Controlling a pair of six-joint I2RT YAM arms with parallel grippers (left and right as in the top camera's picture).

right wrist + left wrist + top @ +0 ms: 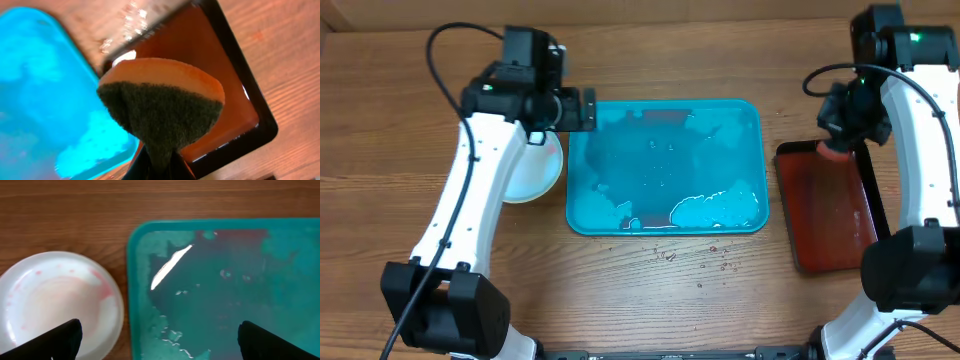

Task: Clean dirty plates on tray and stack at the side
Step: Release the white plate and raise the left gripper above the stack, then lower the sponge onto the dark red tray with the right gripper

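Next, my right gripper moves down and back onto the side of the dark red-brown tray by the teal tray, as the dark red-brown tray lies open beneath the sponge.
The teal tray sits mid-table, holding a thin layer of water with bare patches between. Left of it on the wood lies a pale plate with pink smears, partly under my left arm; whether more plates lie beneath it I cannot tell. My left gripper hovers open over the tray's far left corner. In the left wrist view its fingers straddle the plate edge and the tray rim with nothing gripped. My right gripper is shut on an orange and dark green sponge.
A dark red-brown tray lies at the right, under the sponge and right arm. Water drops dot the wood in front of the teal tray. The teal tray's edge shows in the right wrist view.
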